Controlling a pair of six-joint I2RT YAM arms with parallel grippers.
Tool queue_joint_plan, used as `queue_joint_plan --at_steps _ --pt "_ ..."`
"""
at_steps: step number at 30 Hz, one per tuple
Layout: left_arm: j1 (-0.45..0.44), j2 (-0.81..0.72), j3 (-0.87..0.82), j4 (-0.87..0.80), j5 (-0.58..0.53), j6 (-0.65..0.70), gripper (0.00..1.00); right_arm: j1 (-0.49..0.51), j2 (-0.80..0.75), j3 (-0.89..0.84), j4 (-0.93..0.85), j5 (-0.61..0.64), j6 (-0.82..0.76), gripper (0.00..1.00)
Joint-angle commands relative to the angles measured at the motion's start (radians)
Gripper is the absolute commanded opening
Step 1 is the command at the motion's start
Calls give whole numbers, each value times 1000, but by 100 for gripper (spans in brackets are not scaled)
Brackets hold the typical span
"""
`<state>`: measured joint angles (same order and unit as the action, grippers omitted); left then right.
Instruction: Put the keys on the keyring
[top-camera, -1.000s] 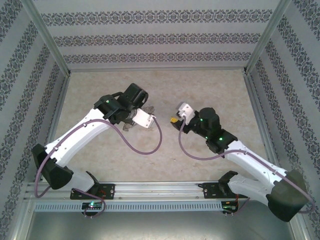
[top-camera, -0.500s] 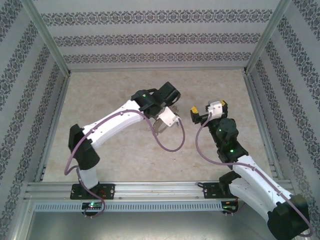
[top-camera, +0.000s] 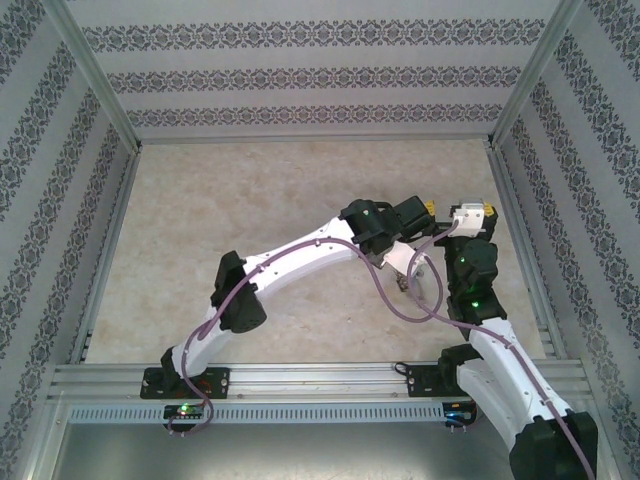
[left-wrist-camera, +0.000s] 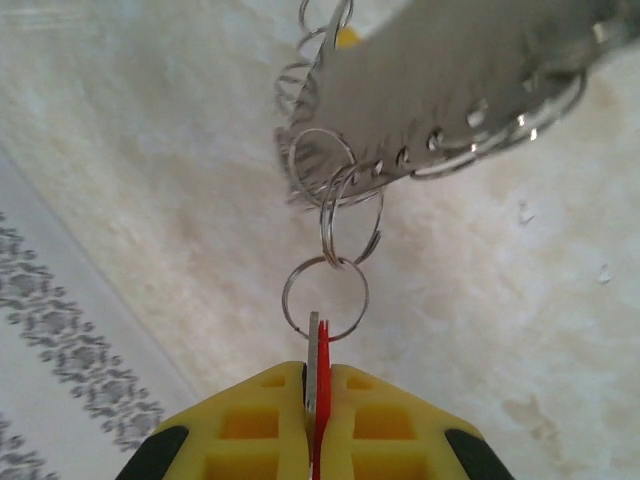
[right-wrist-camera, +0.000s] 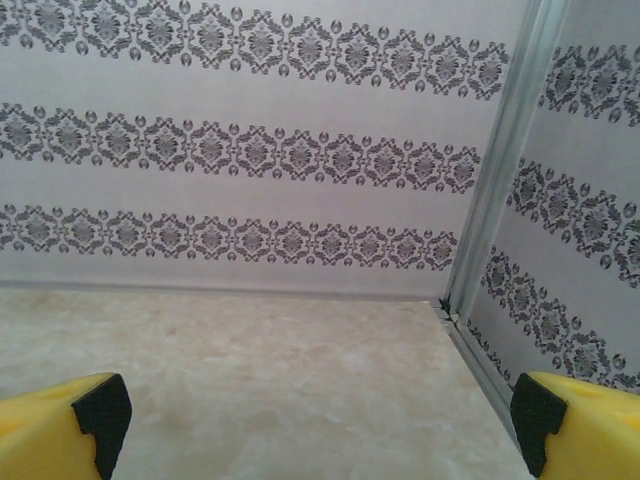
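Note:
My left gripper will next move down, away from the right gripper, onto bare marble by its forearm (top-camera: 304, 296) to release the key, as the key's ring joins the keyring.
My left gripper (left-wrist-camera: 318, 368) is shut on a thin red key (left-wrist-camera: 321, 352), which is pinched edge-on between the yellow fingers (left-wrist-camera: 250, 420). The key hangs on a small silver ring (left-wrist-camera: 326, 298). That ring links to the keyring (left-wrist-camera: 338, 205), a chain of silvery rings running up to a grey tag (left-wrist-camera: 450, 80). A yellow bit (left-wrist-camera: 346, 38) shows behind the tag. From above, the bundle (top-camera: 407, 282) dangles under the left wrist. My right gripper (right-wrist-camera: 320, 425) (top-camera: 461, 209) is open with nothing between its fingers, just right of the left gripper and facing the back wall.
Patterned walls close the marble table (top-camera: 250, 190) at the back (top-camera: 320, 75) and sides, with a metal corner post (right-wrist-camera: 500, 200) at the back right. The left arm (top-camera: 300, 255) stretches across the middle, its purple cable (top-camera: 385, 295) looping low.
The left arm swung right across the table, carrying the key and rings. The right arm drew back toward the right wall, and its gripper opened wide.

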<state>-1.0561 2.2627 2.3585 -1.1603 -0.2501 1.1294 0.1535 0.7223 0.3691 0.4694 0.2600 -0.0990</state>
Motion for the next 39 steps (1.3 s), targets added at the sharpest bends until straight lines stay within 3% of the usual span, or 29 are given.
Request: queue_joint_plan --at_steps 1,7,11,16,23,27,33,37,38,39 --pt "31 -29 -45 -6 60 -93 0 -21 -22 -10 36 -26 27 98" --pt "137 -77 -366 130 205 -47 0 -53 -58 -19 31 -15 36 98" --pt "197 -115 -495 170 229 -62 0 -65 -78 -50 32 -10 42 98" --pt "252 -170 -610 169 202 -89 0 -74 -66 -47 39 -23 54 98" --pt "332 -196 -733 177 81 -119 0 -83 -31 -45 55 -50 83 98" --pt "399 -176 -730 105 76 -127 1 -91 -23 -42 55 -62 98 98" --pt "472 -213 -836 161 85 -124 8 -101 -18 -41 58 -68 107 98" --pt "528 -212 -887 210 81 -159 25 -110 -12 -37 58 -72 114 98" --pt "549 -203 -879 211 84 -190 33 -112 -11 -38 58 -73 114 98" --pt "566 -197 -867 196 90 -216 50 -112 -9 -37 58 -73 113 98"
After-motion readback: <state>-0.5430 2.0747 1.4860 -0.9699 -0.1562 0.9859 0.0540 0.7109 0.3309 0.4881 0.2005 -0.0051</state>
